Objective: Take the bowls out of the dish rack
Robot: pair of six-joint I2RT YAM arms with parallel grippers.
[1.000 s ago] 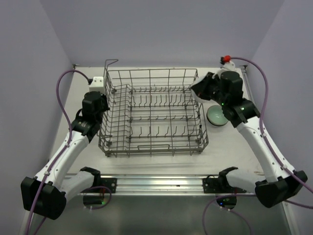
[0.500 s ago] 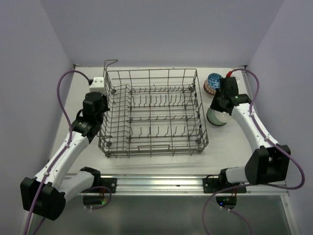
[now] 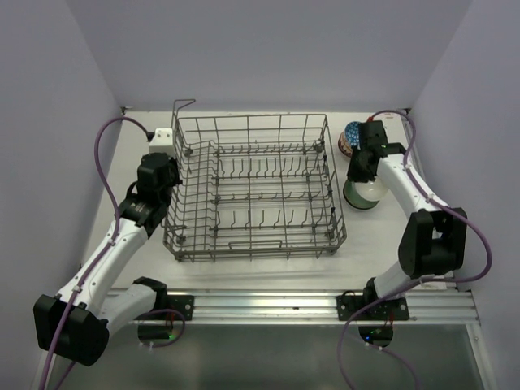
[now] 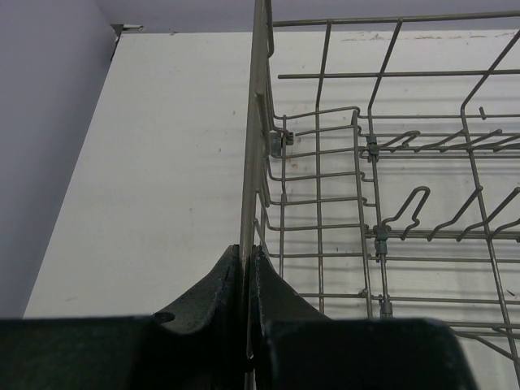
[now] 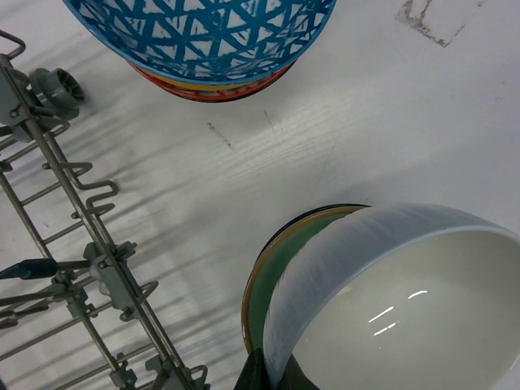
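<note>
The white bowl should be released inside the pale green bowl [image 3: 354, 197], whose rim on the rack side shows uncovered. Next I will lower my right gripper and move it slightly toward the rack [image 3: 252, 187] to do that.
The grey wire dish rack [image 3: 252, 187] stands mid-table with no bowls in it. My left gripper [image 3: 165, 177] is shut on the rack's left rim wire; in the left wrist view the wire [image 4: 248, 162] runs between the closed fingertips of that gripper [image 4: 246, 268]. My right gripper [image 3: 358, 175] is shut on the rim of a white bowl [image 5: 406, 301], tilted over a pale green bowl with a brown rim [image 5: 272, 280] right of the rack. A blue-patterned bowl [image 5: 203, 36] is stacked on a red-rimmed bowl [image 5: 211, 88] behind them.
The rack's right wall and tines [image 5: 81, 252] are close to the left of the bowls. A white box [image 3: 162, 134] with a purple cable sits at the rack's back left corner. A metal rail [image 3: 268, 305] runs along the near edge.
My right arm has swung down from the back right and now holds the white bowl over the green bowl, uncovering the blue-patterned bowl. My left arm has not moved.
</note>
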